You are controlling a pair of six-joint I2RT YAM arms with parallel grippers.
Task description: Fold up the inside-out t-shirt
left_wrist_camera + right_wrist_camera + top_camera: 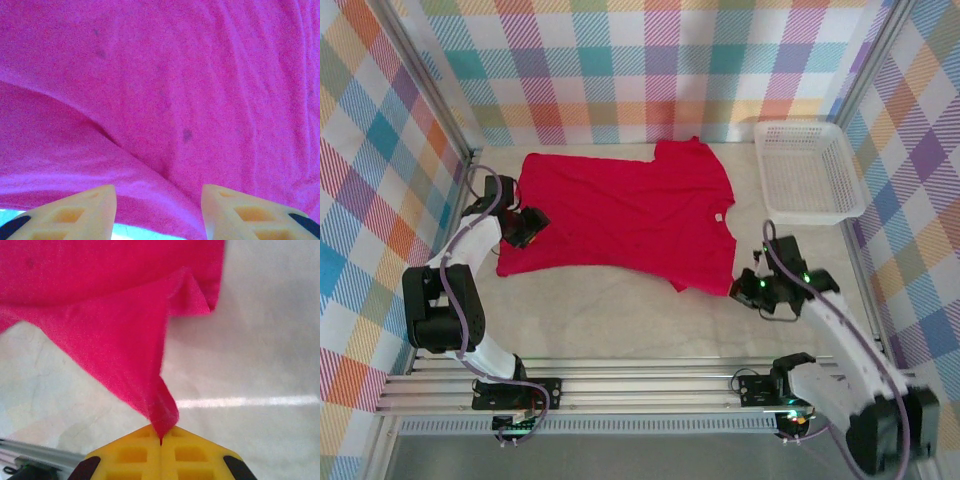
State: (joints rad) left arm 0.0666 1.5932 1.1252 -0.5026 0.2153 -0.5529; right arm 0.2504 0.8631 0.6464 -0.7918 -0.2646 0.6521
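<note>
The open part of the bare pale table is behind the robot's right gripper, so the right gripper should next pull the t-shirt's pinched tip back and let go of it over that part of the table.
The inside-out t-shirt (620, 210) lies spread, bright red, across the middle of the table. My left gripper (525, 226) sits at its left edge. In the left wrist view the yellow fingers (85, 210) stand apart over the t-shirt (165, 75), with a raised fold of cloth running between them, so the left gripper (159, 192) is open. My right gripper (745, 288) is at the shirt's near right corner. In the right wrist view the right gripper (161, 437) is shut on a pinched tip of the t-shirt (110, 330), which rises off the table towards it.
A white mesh basket (812, 219) stands at the back right, just beyond the right arm. Bare pale table (620, 325) stretches between the shirt's near edge and the aluminium rail (640, 385) that carries both arm bases. Plaid walls close in both sides and the back.
</note>
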